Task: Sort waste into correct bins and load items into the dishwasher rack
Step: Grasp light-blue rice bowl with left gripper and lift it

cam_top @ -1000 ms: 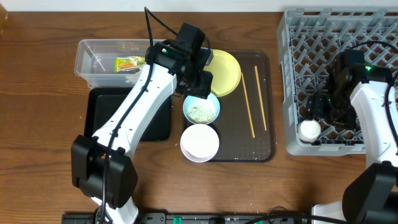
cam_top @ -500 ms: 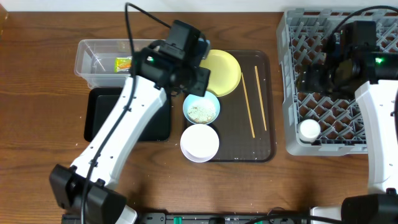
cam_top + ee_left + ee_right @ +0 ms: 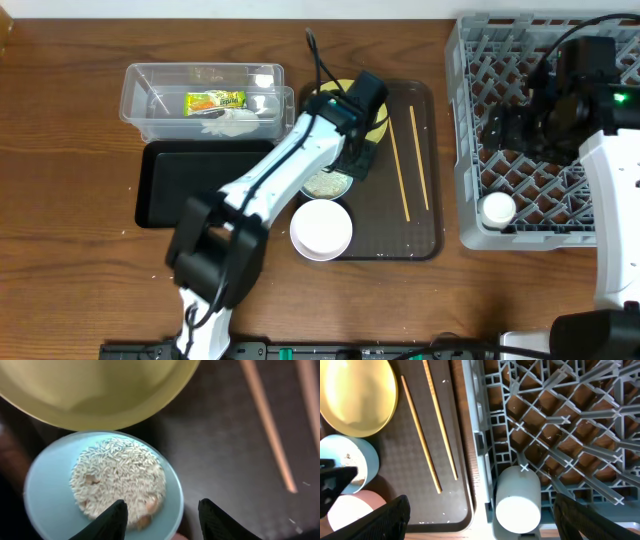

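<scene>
I will lower the open fingers of my left gripper so that they are on both sides of the light blue bowl's rim, before I close on that rim.
My left gripper [image 3: 355,160] is open just over the light blue bowl [image 3: 322,185] of rice scraps [image 3: 117,472]; its fingers [image 3: 160,519] straddle the bowl's near right rim [image 3: 172,480]. The yellow plate [image 3: 378,108] lies behind it and also shows in the left wrist view [image 3: 100,390]. The white bowl [image 3: 321,229] sits in front. The chopsticks [image 3: 410,165] lie to the right. The small white cup [image 3: 497,208] stands on its end in the grey dishwasher rack [image 3: 470,120]. My right gripper [image 3: 515,130] is open and empty above the rack. The clear tub [image 3: 140,95] holds the green-and-yellow wrapper [image 3: 214,100] and white crumpled paper [image 3: 235,118].
A brown serving tray [image 3: 425,240] carries the bowls, plate and chopsticks. The black tray [image 3: 165,185] lies in front of the clear tub, left of the brown tray. The rack stands at the table's right edge.
My left arm came down over the blue bowl. The wrapper now lies in the tub. My right gripper rose from the cup and hovers over the rack.
</scene>
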Motion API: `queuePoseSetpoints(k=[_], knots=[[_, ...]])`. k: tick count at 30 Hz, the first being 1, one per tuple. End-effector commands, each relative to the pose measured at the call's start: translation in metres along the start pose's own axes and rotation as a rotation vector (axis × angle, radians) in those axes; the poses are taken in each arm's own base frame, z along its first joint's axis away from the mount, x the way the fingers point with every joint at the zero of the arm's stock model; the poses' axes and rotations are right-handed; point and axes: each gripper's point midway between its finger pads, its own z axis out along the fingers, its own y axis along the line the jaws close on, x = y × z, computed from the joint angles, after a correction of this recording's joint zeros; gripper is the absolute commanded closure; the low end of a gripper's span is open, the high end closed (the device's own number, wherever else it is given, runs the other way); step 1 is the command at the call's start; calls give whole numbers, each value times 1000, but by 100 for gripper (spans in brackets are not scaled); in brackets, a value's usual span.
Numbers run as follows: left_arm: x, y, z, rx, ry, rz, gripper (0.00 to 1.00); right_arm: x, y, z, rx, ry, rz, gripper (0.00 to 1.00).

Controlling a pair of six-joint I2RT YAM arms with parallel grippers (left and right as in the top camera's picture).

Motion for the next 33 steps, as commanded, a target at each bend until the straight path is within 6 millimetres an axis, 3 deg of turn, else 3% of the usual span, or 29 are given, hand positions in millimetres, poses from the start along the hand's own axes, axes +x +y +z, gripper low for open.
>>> queuePoseSetpoints(k=[1, 16, 27, 33], knots=[[3, 6, 16, -36, 27, -58, 51, -3, 0, -6, -4, -17, 0, 11], [11, -6, 37, -36, 38, -75, 67, -1, 0, -6, -2, -11, -3, 12], [17, -3, 45, -58, 46, -92, 85, -1, -1, -6, 3, -10, -10, 12], [22, -3, 54, -58, 45, -118, 89, -1, -1, -6, 5, -9, -18, 12]])
